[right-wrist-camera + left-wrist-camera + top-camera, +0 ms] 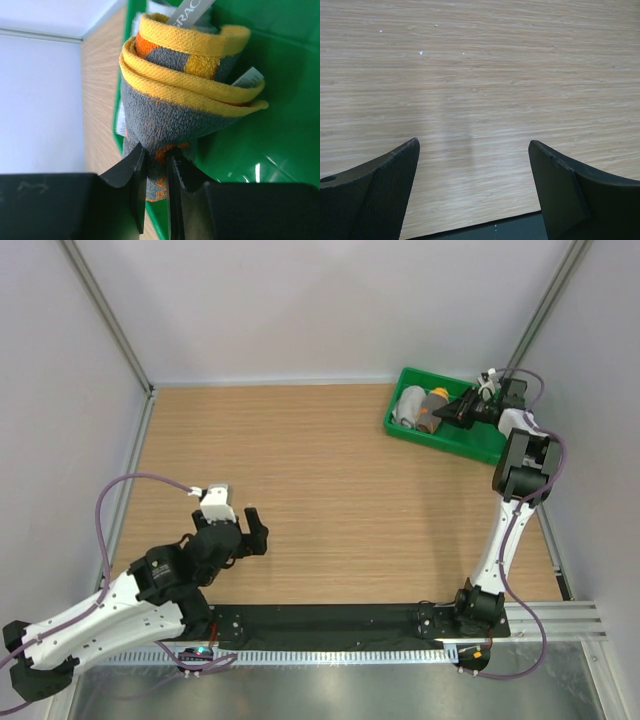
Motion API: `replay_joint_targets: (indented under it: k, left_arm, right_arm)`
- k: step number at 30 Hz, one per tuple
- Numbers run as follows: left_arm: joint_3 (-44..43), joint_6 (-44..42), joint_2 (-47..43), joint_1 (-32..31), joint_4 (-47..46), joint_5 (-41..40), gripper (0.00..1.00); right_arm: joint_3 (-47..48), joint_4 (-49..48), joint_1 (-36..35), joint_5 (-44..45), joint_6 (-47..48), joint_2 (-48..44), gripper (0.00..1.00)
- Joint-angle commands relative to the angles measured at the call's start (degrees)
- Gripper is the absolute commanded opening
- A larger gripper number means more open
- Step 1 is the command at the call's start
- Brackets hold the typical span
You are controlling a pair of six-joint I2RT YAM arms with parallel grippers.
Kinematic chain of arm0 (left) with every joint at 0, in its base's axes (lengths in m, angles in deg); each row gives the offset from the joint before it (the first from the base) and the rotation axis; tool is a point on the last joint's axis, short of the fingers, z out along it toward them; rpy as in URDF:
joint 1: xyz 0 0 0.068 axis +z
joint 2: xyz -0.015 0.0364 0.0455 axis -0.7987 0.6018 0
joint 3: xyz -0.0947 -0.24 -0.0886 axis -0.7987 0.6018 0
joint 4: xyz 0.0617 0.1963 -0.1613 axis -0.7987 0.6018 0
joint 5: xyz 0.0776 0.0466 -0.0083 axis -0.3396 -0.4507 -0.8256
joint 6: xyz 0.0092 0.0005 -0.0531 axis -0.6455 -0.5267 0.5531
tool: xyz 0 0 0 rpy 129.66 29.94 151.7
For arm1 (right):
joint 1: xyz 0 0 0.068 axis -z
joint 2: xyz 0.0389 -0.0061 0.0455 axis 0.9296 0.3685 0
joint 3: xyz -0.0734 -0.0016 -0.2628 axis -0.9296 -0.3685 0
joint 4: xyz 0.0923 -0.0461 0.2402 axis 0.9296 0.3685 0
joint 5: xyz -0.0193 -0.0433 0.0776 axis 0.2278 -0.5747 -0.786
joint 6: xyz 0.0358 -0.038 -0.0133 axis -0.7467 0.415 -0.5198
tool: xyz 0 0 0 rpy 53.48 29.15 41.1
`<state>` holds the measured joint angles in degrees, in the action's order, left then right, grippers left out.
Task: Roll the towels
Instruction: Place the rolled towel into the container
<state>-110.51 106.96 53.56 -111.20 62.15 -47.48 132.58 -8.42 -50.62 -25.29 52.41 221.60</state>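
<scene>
The patterned roll covers part of the light grey towel, so the robot's right gripper will next go down and move the roll away from that grey towel toward the bare bottom of the tray, then open.
A rolled orange and yellow towel with grey backing (pixel 175 95) lies in the green tray (pixel 280 100) at the far right. My right gripper (pixel 156 155) is shut on the near end of this roll. From above, the patterned towel (pixel 434 408) sits next to a rolled light grey towel (pixel 409 406) in the tray (pixel 470 443), with the right gripper (pixel 455 411) reaching in from the right. My left gripper (pixel 474 145) stands open over bare wooden table, holding nothing; from above the left gripper (pixel 248 532) is near the front left.
Grey walls close in the table on the left, back and right. A black strip (pixel 330 625) runs along the near edge by the arm bases. The tray sits against the right wall.
</scene>
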Motion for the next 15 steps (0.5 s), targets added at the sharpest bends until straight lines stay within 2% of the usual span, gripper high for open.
replay_joint_targets:
  k: [1,7,12,15]
  left_arm:
    - [0.74,-0.34,-1.61,0.27,-2.46,-2.03,0.9]
    - [0.82,-0.34,-1.17,0.27,-2.55,-2.11,0.91]
    - [0.82,-0.43,-1.17,0.27,-2.64,-1.85,0.91]
    - [1.0,-0.34,-1.52,0.27,-2.64,-2.11,0.91]
  right_arm:
    - [1.31,5.15,0.26,0.66,6.2,0.93,0.01]
    - [-0.99,8.31,0.87,8.48,8.75,1.46,0.01]
    - [3.58,14.02,1.05,14.02,9.8,2.86,0.01]
    - [4.55,15.43,1.14,16.92,10.07,3.05,0.09]
